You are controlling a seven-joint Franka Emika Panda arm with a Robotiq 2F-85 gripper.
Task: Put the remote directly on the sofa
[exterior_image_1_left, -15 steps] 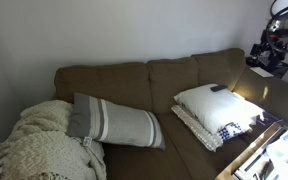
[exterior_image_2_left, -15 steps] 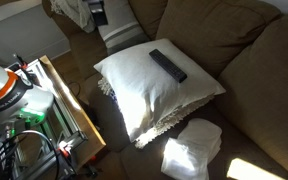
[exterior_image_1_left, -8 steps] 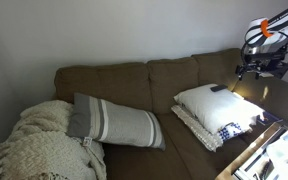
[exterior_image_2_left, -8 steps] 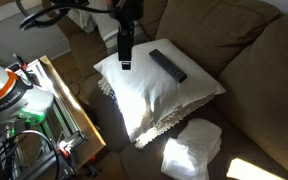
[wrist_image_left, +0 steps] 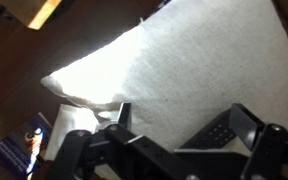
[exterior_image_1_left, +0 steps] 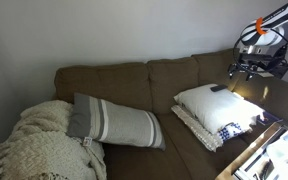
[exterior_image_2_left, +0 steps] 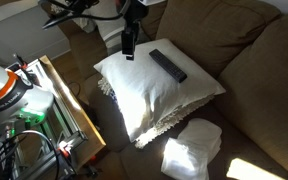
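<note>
I should move my gripper over the black remote (exterior_image_2_left: 167,65) and turn its fingers to go around the remote's narrow width, then lower it.
A black remote (exterior_image_2_left: 167,65) lies on a white pillow (exterior_image_2_left: 149,95) on the brown sofa (exterior_image_2_left: 254,90). In an exterior view the remote (exterior_image_1_left: 217,89) is a small dark patch on the pillow (exterior_image_1_left: 206,106) at the sofa's (exterior_image_1_left: 134,80) right end. My gripper (exterior_image_2_left: 129,47) hangs open just above the pillow, a little to the side of the remote. It also shows in an exterior view (exterior_image_1_left: 239,70). In the wrist view the gripper (wrist_image_left: 184,122) is open over the pillow (wrist_image_left: 174,60), and the remote's buttons (wrist_image_left: 220,131) show near one finger (wrist_image_left: 249,118).
A grey-striped pillow (exterior_image_1_left: 114,121) and a cream knit blanket (exterior_image_1_left: 39,148) lie at the sofa's other end. A folded white cloth (exterior_image_2_left: 189,152) lies on the seat below the pillow. A wooden table with equipment (exterior_image_2_left: 69,110) stands beside the sofa.
My arm has moved down over the white pillow toward the remote. The remote and pillow have not moved.
</note>
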